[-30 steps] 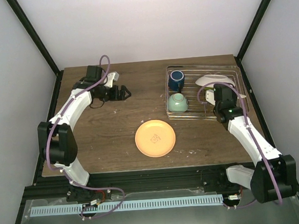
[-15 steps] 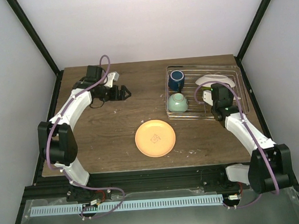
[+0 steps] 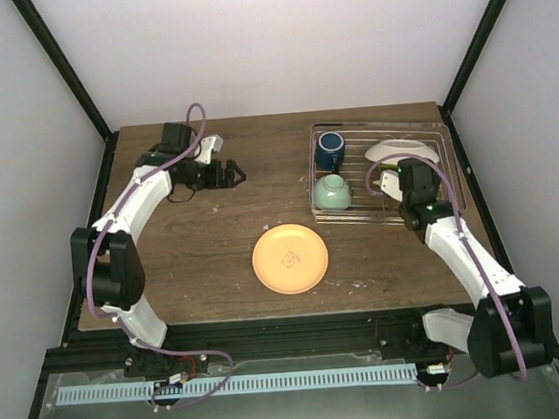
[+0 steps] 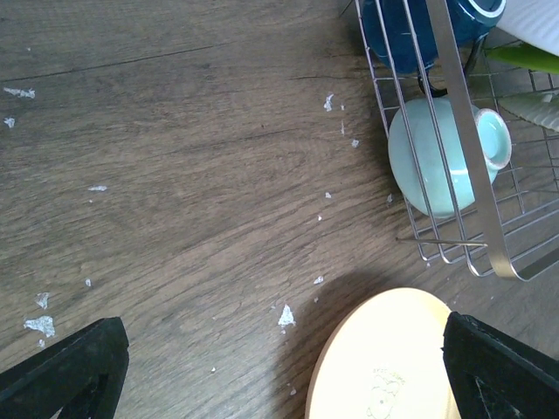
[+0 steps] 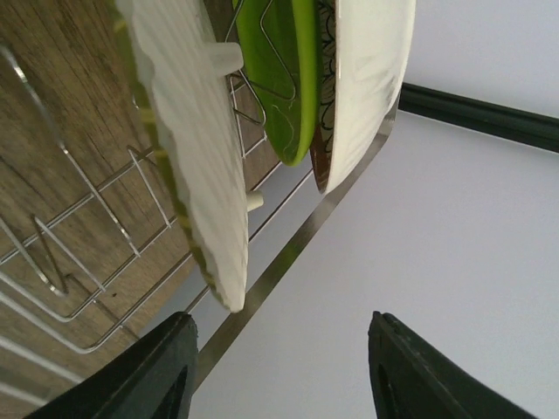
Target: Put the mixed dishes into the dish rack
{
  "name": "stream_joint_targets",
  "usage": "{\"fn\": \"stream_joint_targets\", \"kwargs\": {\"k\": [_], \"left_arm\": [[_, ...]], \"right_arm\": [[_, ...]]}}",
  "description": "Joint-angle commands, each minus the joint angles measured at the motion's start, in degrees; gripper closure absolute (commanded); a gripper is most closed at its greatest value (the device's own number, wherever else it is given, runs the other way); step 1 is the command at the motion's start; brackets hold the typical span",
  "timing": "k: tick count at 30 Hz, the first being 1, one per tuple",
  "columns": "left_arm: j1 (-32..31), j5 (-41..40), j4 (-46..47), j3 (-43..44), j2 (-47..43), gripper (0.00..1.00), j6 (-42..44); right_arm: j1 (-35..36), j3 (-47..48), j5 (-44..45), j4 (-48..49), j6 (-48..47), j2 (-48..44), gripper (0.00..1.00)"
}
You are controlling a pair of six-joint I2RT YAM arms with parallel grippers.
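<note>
Only the orange plate (image 3: 290, 258) is still outside the rack. I need to move my left gripper down and back to the orange plate's rim that faces its fingers.
The dish rack (image 3: 357, 216) stands at the table's back right. In it are the dark blue mug (image 3: 330, 149), the mint-green bowl (image 3: 331, 192) on its side, and plates (image 3: 402, 150) standing on edge. The right wrist view shows a white-backed plate (image 5: 196, 148), a green one (image 5: 284, 78) and a third (image 5: 367, 78) upright between the wires. My right gripper (image 5: 279, 367) is open just below the nearest plate's edge and holds nothing. An orange plate (image 3: 290, 258) lies flat mid-table. My left gripper (image 3: 234, 174) hovers open at the back left, holding nothing.
White specks (image 4: 286, 316) dot the wooden table (image 3: 205, 243). The rack's silver rim (image 5: 288, 253) runs close past my right fingers. In the left wrist view the orange plate (image 4: 393, 358) lies between the rack (image 4: 463, 148) and my fingers.
My right gripper has gone from shut to open, letting go of the plate now standing in the rack. The left arm has not moved.
</note>
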Motion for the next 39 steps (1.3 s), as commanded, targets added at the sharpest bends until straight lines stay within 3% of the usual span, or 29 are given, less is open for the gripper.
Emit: {"fn": "stream_joint_targets", "kwargs": {"k": [1, 5, 10, 14, 22, 31, 39], "left_arm": [[-0.02, 1.22, -0.10, -0.85, 0.05, 0.00, -0.85], [-0.48, 1.95, -0.04, -2.73, -0.86, 0.00, -1.14], [-1.80, 1.64, -3.43, -2.51, -0.40, 0.00, 1.05], [-4.56, -1.05, -9.01, -1.28, 1.03, 0.00, 3.28], [-11.10, -10.26, -14.44, -0.73, 4.60, 0.00, 2.54], [-14.21, -18.07, -15.87, -2.16, 7.63, 0.00, 2.27], [-16.91, -17.07, -13.60, -5.09, 11.33, 0.04, 4.22]], "right_arm": [[1.03, 2.95, -3.78, -6.77, 4.64, -4.34, 0.43], [5.60, 3.42, -7.90, -10.21, 8.64, -7.21, 0.36], [12.52, 5.35, -14.97, -3.15, 17.92, -7.22, 0.29], [15.22, 12.77, -21.39, -0.42, 30.83, 0.46, 0.23], [15.59, 34.38, -30.37, -3.93, 55.70, 18.60, 0.23], [15.59, 49.65, -34.97, -6.13, 63.11, 26.31, 0.24], [15.59, 52.00, -35.02, -8.04, 64.24, 27.99, 0.24]]}}
